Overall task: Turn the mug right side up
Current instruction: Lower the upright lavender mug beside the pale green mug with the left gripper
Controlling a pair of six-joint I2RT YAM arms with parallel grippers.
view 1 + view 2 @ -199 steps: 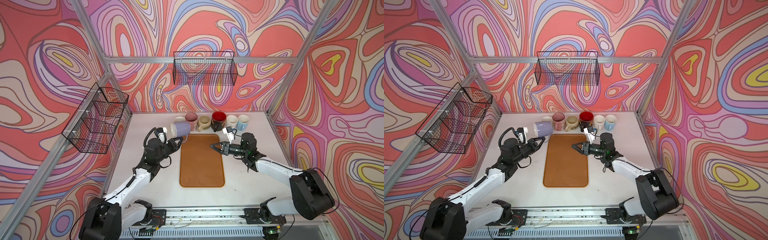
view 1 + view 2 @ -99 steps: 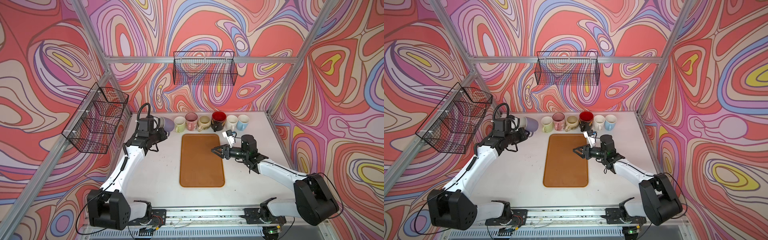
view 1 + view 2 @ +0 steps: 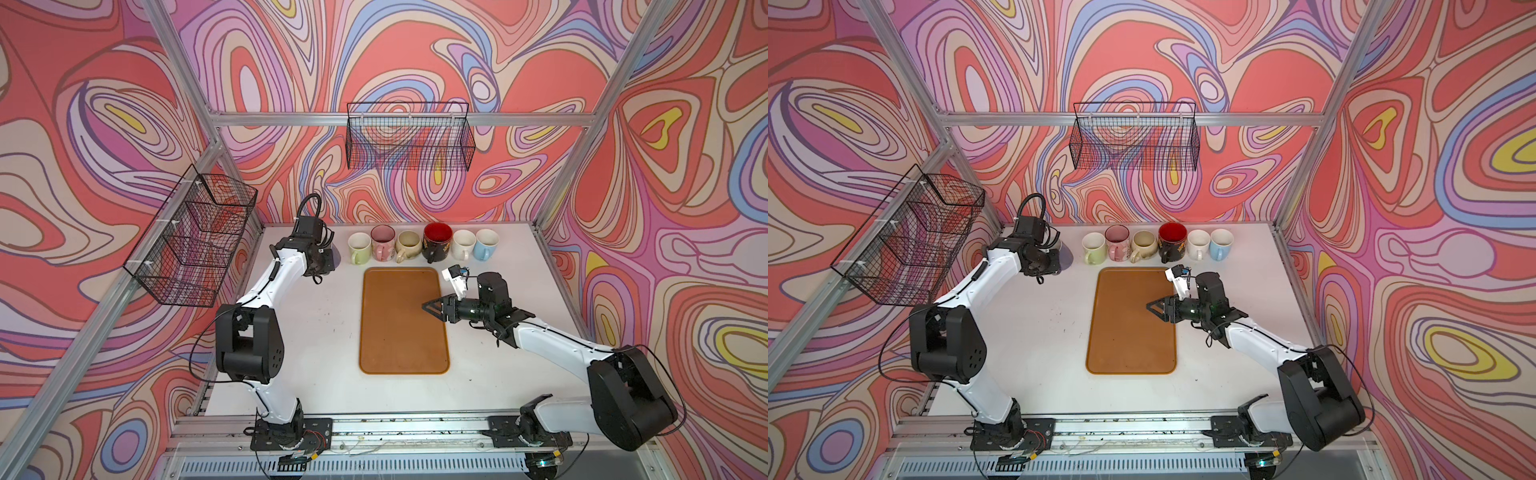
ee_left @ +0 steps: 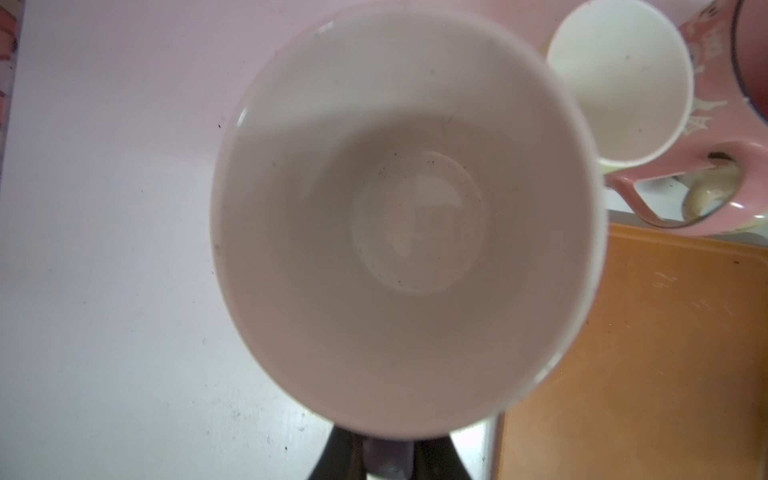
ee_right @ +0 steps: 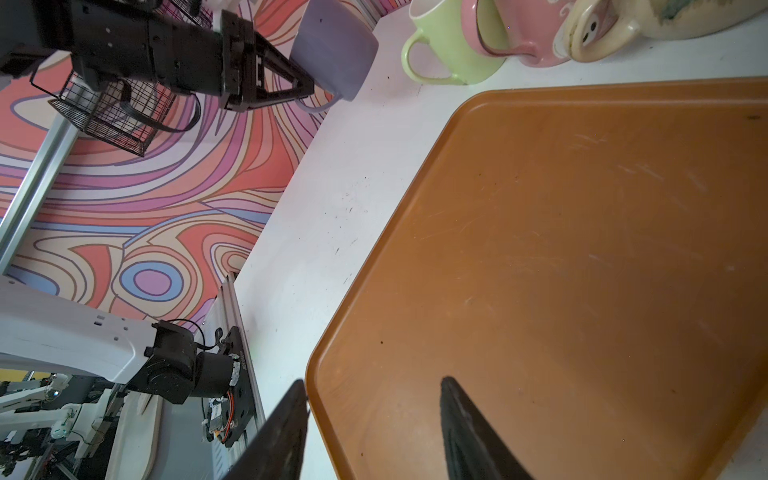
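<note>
The left gripper will next carry the lavender mug toward the green mug, lower it and let go of the handle, since the bare tabletop (image 3: pixel 1077 255) beside the green mug is below.
The lavender mug (image 4: pixel 399 216) fills the left wrist view, its white inside and mouth facing the camera, with the table behind it. My left gripper (image 4: pixel 388 455) is shut on the mug's handle. In a top view the arm hides most of the mug (image 3: pixel 1066 257) at the back left, left of the mug row, with the left gripper (image 3: pixel 1054 261) over it. In the right wrist view the mug (image 5: pixel 332 54) hangs from the left gripper (image 5: pixel 307 89); I cannot tell whether it touches the table. My right gripper (image 3: pixel 428 306) (image 5: pixel 374 380) is open and empty over the brown tray (image 3: pixel 403 332).
Several upright mugs line the back edge: green (image 3: pixel 358 247), pink (image 3: pixel 382 242), cream (image 3: pixel 408 245), black with red inside (image 3: pixel 437 243), white (image 3: pixel 463 245), blue (image 3: pixel 486 244). Wire baskets hang on the left wall (image 3: pixel 195 241) and back wall (image 3: pixel 409 141).
The left arm carried the lavender mug from the tray's back left corner to the back left of the table and turned its mouth upward. The right gripper moved slightly to the front.
</note>
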